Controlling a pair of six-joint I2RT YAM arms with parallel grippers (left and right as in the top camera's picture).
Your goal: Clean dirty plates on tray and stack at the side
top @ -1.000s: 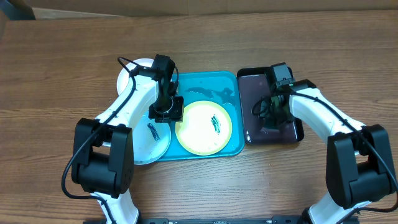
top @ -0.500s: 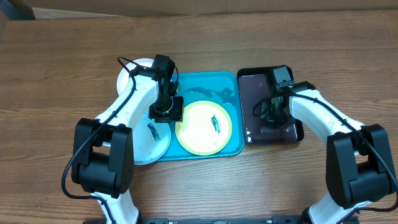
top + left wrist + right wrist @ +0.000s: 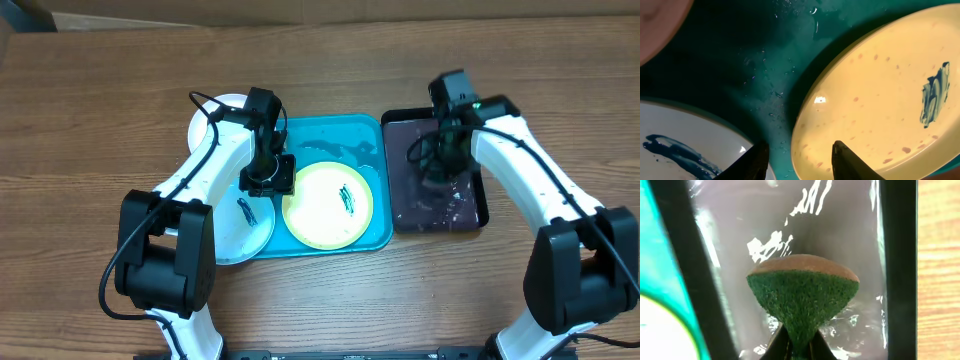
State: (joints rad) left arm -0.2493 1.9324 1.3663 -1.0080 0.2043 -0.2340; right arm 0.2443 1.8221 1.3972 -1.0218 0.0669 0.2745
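I need to lower my left gripper next and close it on the yellow-green plate's rim beside the white plate, because that rim is below my left gripper, between its open fingers.
The turquoise tray holds a yellow-green plate with a dark smear. A white plate with a blue smear overlaps the tray's left edge. A third pale plate lies partly on the tray at the back left. My left gripper hangs open low over the tray. One finger is above the white plate, the other above the yellow plate, whose rim lies between them. My right gripper is shut on a green sponge, held above the black tray.
The black tray with a wet purple inside stands right of the turquoise tray. Bare wooden table surrounds both trays. Water drops lie on the turquoise tray floor.
My right gripper has shut on the sponge and lifted it from the black tray, the arm swinging toward the back. The left arm has not moved.
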